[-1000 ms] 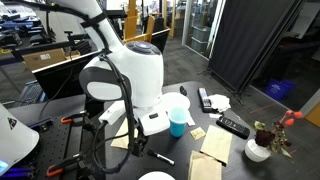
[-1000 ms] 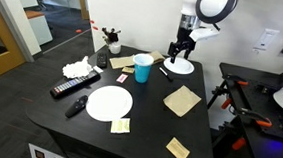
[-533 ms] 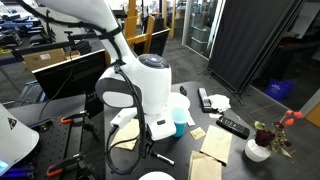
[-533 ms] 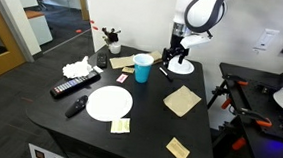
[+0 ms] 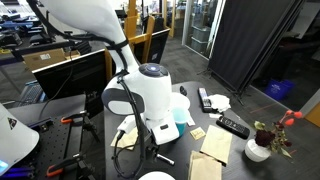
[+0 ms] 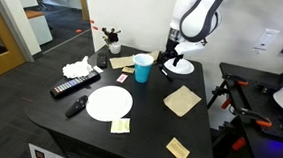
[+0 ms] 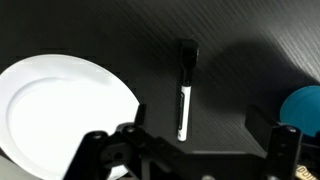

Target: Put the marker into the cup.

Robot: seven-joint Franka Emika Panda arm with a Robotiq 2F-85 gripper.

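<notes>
The marker lies flat and lengthwise between my open fingers, below them, so my gripper will move down onto its pale body near the dark cap (image 7: pixel 185 104) and close.
The marker (image 7: pixel 184 92) lies flat on the black table, dark cap away from me, pale body toward me. In the wrist view it sits between my open gripper's (image 7: pixel 199 122) two fingers, a little right of centre and above them. The marker also shows in an exterior view (image 5: pixel 163 158), between the cup and a white plate. The light blue cup (image 6: pixel 142 68) stands upright to the side of the gripper (image 6: pixel 168 59); it shows at the right edge of the wrist view (image 7: pixel 304 105) and is partly hidden behind the arm in an exterior view (image 5: pixel 181 119).
A white plate (image 6: pixel 109 103) lies close beside the marker and fills the left of the wrist view (image 7: pixel 60 112). Black remotes (image 6: pixel 73 86) (image 5: pixel 232 126), tan paper sheets (image 6: pixel 181 100), crumpled tissue (image 6: pixel 78 68) and a white pot with red flowers (image 5: pixel 262 146) are on the table.
The arm has bent forward and come down over the table toward the marker. The marker and cup have not moved.
</notes>
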